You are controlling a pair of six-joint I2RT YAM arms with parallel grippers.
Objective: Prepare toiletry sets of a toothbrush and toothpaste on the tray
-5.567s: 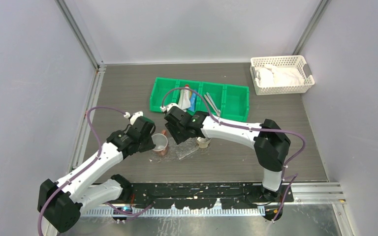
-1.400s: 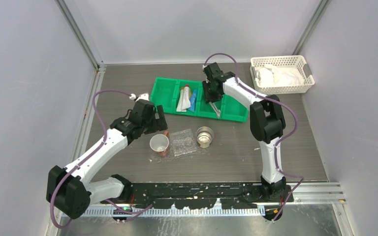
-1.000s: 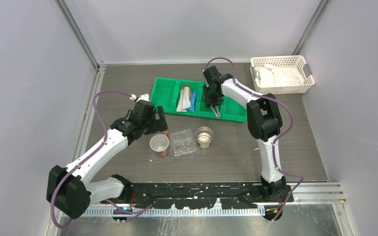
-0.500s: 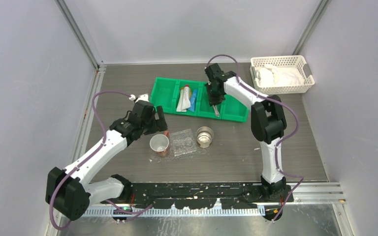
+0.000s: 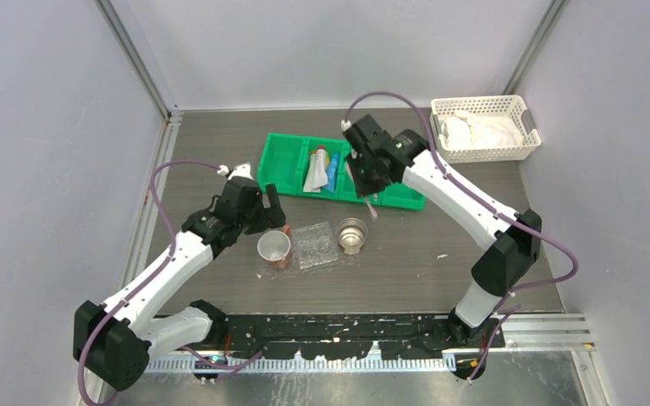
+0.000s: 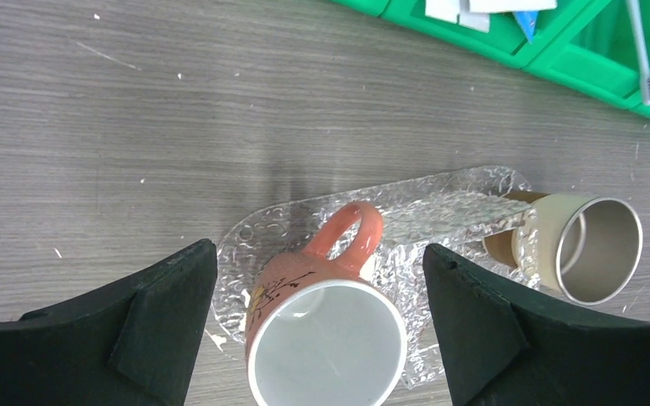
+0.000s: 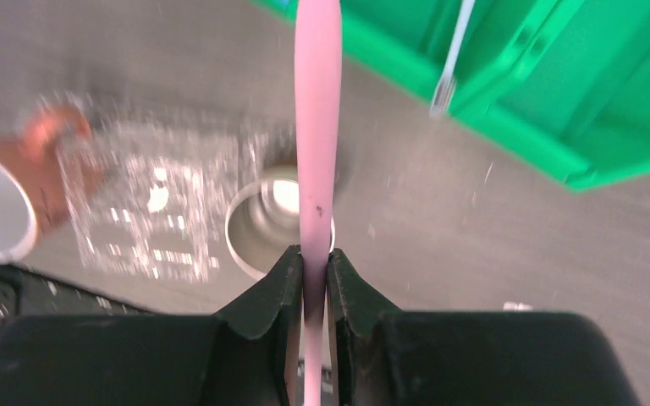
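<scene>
The right gripper moves back and down to the metal cup's opening next and releases the pale pink toothbrush there, since that cup stands empty.
My right gripper is shut on a pale pink toothbrush, which it holds up in the air. The brush hangs over the table between the green bin and a metal cup. A grey toothbrush lies in the bin. Three toothpaste tubes, two white and one blue, lie in a bin compartment. The see-through tray lies between the metal cup and an orange mug that stands on its left end. My left gripper hovers open above the mug.
A white lattice basket with white cloth in it stands at the back right. Metal rails run along the table's left and near edges. Grey walls close in the left, back and right sides.
The right gripper has shut on the pink toothbrush in the bin, lifted it out and swung it toward the near side. The left arm has barely moved.
</scene>
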